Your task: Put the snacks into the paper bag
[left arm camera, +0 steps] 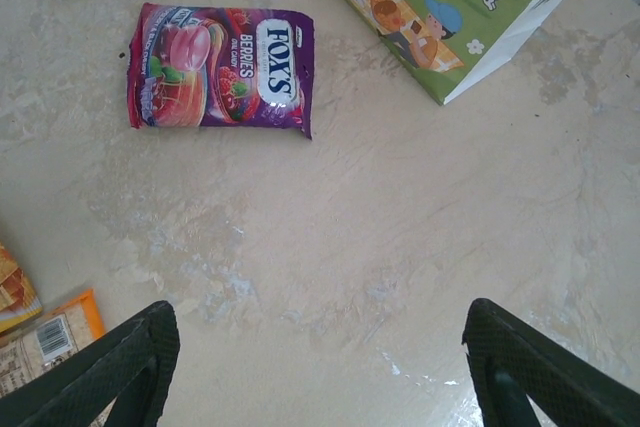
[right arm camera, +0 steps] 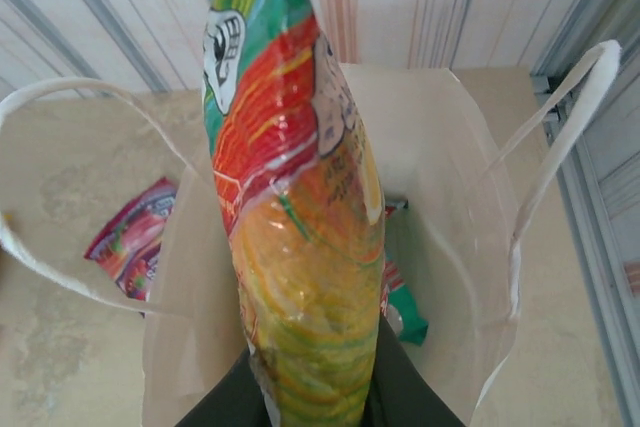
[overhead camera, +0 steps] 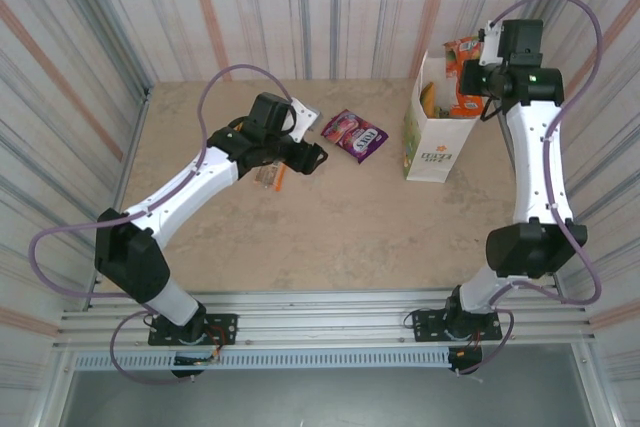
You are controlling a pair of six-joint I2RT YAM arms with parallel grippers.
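Note:
My right gripper lowers the hanging orange-green packet into the bag's opening [overhead camera: 442, 84] [right arm camera: 432, 217] next and releases it there, since that opening lies below my gripper.
The white paper bag [overhead camera: 437, 137] stands upright at the back right, with its mouth [right arm camera: 450, 197] open below my right wrist. My right gripper [right arm camera: 315, 387] is shut on the orange-green packet [right arm camera: 300, 217], which hangs upright over the bag's mouth [overhead camera: 463, 75]. A teal-green packet [right arm camera: 405, 312] lies inside the bag and a yellow one [overhead camera: 428, 99] shows at its rim. The purple packet [left arm camera: 222, 67] lies flat on the table left of the bag. My left gripper [left arm camera: 318, 347] is open above bare table, nearer than the purple packet. The brown-orange bar [left arm camera: 45, 337] lies beside its left finger.
The bag's printed side [left arm camera: 450, 7] and white cord handles [right arm camera: 560, 137] are close to the right arm. Striped walls enclose the table on the left, back and right. Bare tabletop [overhead camera: 350, 217] stretches between the arms.

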